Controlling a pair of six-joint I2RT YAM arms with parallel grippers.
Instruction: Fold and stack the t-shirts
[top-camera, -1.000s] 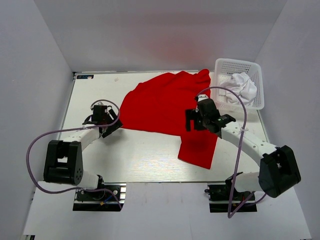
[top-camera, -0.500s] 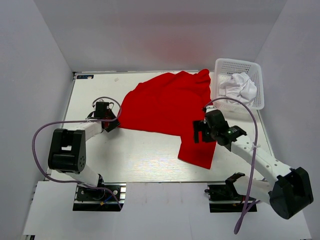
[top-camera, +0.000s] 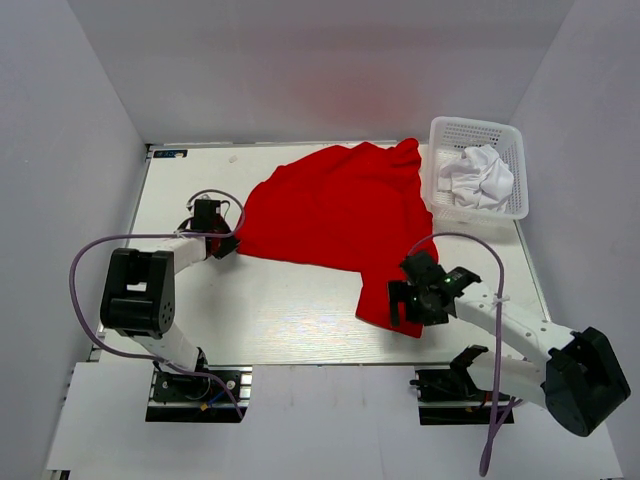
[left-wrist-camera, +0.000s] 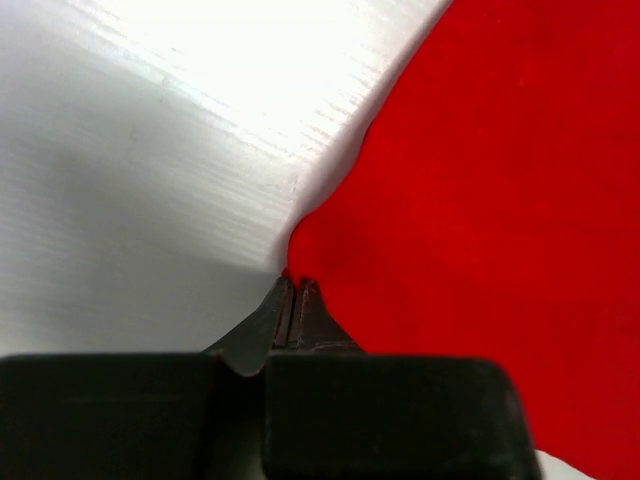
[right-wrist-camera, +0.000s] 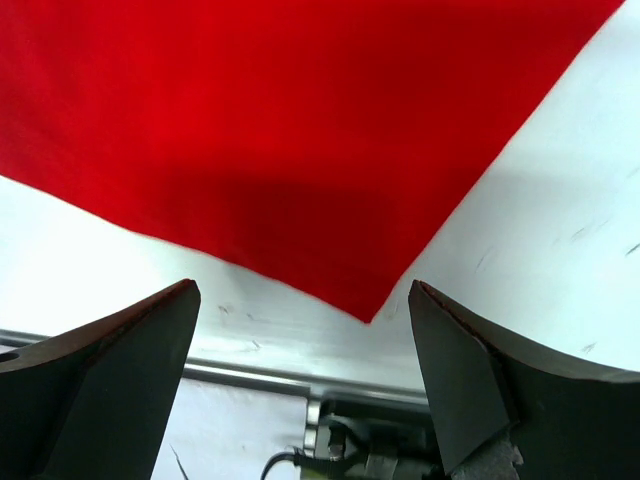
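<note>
Next, my right gripper lowers its open fingers around the red t-shirt's pointed near corner and closes, since that corner lies below, framed between them.
A red t-shirt lies spread across the middle of the table, with a flap reaching toward the near edge at the right. My left gripper is at its left corner. In the left wrist view, the left gripper is shut, pinching the tip of the red t-shirt. My right gripper hovers open over the near right corner. In the right wrist view, that pointed corner of the red t-shirt lies between the right gripper's wide fingers, untouched. A crumpled white t-shirt sits in the basket.
The white mesh basket stands at the table's far right corner. The table's near edge and a metal rail lie just beyond the shirt's near corner. Grey walls close in the left, back and right sides.
My left gripper went from open to shut on the shirt's left corner. My right arm swung back toward the near edge, from the shirt's middle to above its near right corner.
</note>
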